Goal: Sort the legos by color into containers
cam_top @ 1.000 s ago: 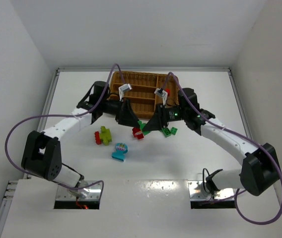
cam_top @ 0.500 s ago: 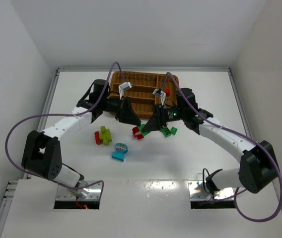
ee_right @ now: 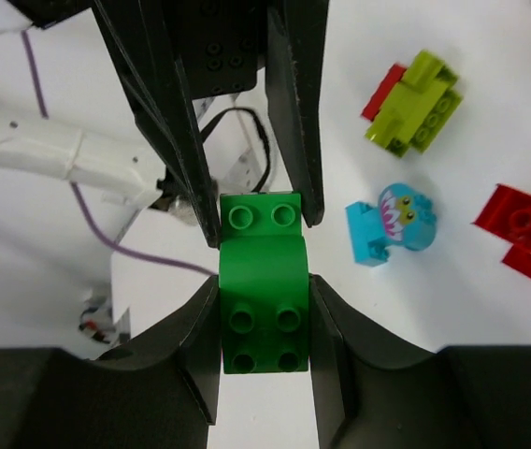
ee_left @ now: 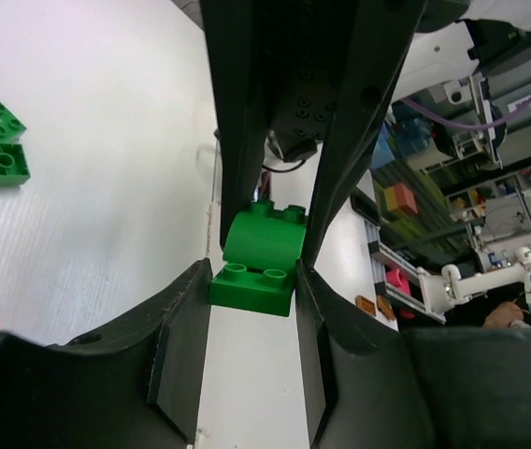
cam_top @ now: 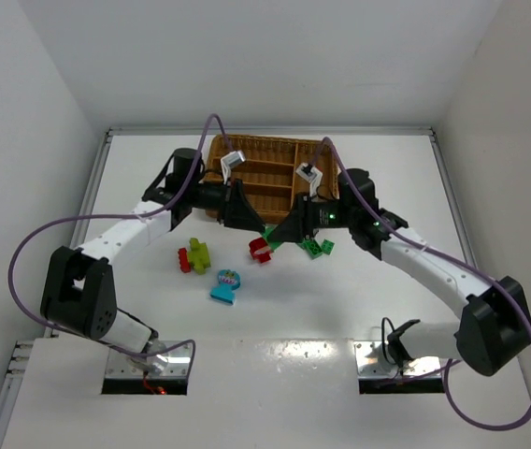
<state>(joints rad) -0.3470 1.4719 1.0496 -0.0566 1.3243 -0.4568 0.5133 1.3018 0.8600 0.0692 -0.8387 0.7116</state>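
I will move my left gripper outward next, with its fingers turning down, into the wicker tray's middle section [cam_top: 262, 175] to release the flat green lego there, because the tray lies outward of my gripper.
My two grippers meet tip to tip in front of the wicker tray [cam_top: 247, 142], each on one of two green legos joined together [cam_top: 272, 233]. In the right wrist view, my right gripper [ee_right: 264, 292] is shut on the studded end of its green lego [ee_right: 264, 299]. The left gripper's fingers press on the sides of the other one. In the left wrist view, my left gripper [ee_left: 254, 281] touches its green lego [ee_left: 261, 254] at the fingertips on both sides. The two joined green legos are held well above the table.
A red lego [cam_top: 261, 249] lies just below the grippers and two green ones [cam_top: 318, 247] to the right. A lime-yellow lego [cam_top: 197, 253] with a red piece [cam_top: 184, 263] lies at the left. The blue face piece [cam_top: 226, 285] lies nearer.
My left gripper has closed on one of the joined green legos, the other of which my right one already held. The meeting point has shifted slightly right and towards the tray, and both wrists have turned a little.
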